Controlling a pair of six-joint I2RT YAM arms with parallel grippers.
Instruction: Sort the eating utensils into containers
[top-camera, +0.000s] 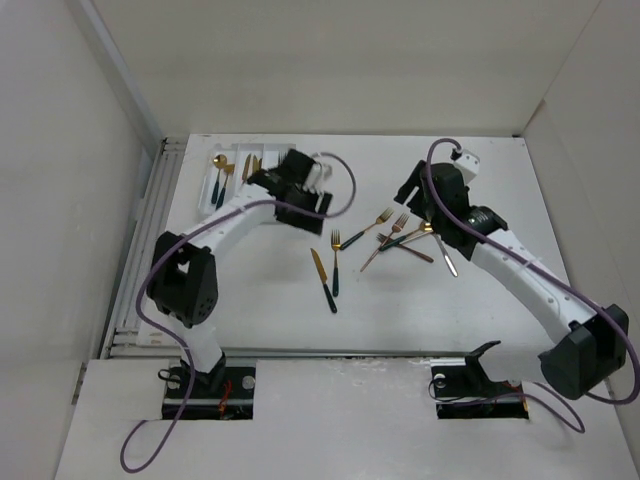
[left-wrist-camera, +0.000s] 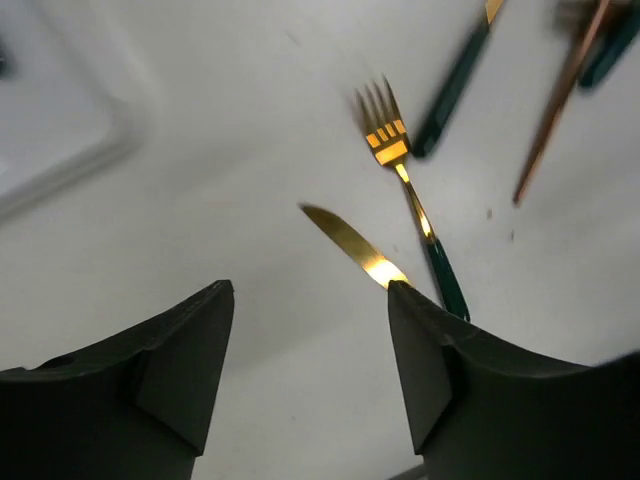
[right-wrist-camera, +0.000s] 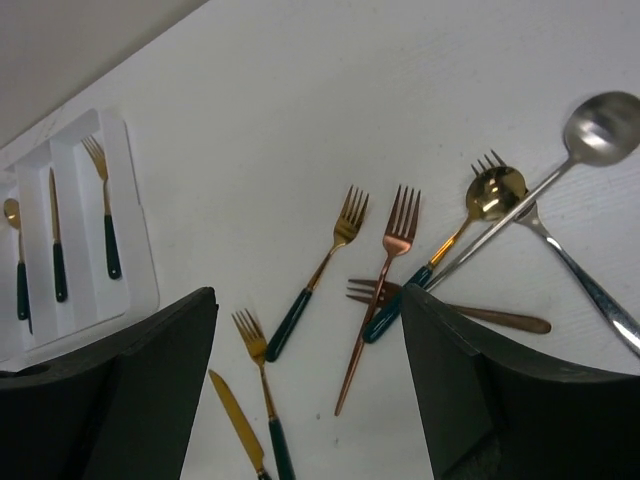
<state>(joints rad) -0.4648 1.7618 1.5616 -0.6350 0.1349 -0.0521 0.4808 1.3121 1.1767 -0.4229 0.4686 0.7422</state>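
Observation:
The gold knife is outside the tray, so my left gripper will next move down and back onto its dark green handle (top-camera: 327, 290) near the blade.
The white three-compartment tray (top-camera: 232, 150) lies at the back left; the right wrist view shows it (right-wrist-camera: 130, 290) holding a gold spoon (right-wrist-camera: 15, 260), a knife (right-wrist-camera: 57, 240) and a fork (right-wrist-camera: 105, 210). My left gripper (top-camera: 308, 212) hovers just right of the tray, open and empty (left-wrist-camera: 310, 290). Below it lie a gold knife (left-wrist-camera: 350, 245) and a gold fork (left-wrist-camera: 400, 165). My right gripper (top-camera: 412, 190) is open and empty (right-wrist-camera: 308, 295) above a loose pile: a gold fork (right-wrist-camera: 320, 270), a copper fork (right-wrist-camera: 385, 280), a gold spoon (right-wrist-camera: 495, 195) and a silver spoon (right-wrist-camera: 600, 130).
White walls enclose the table on three sides. Metal rails (top-camera: 140, 260) run along the left edge. A gold knife (top-camera: 322, 275) and fork (top-camera: 336, 260) lie mid-table between the arms. Purple cables loop off both arms.

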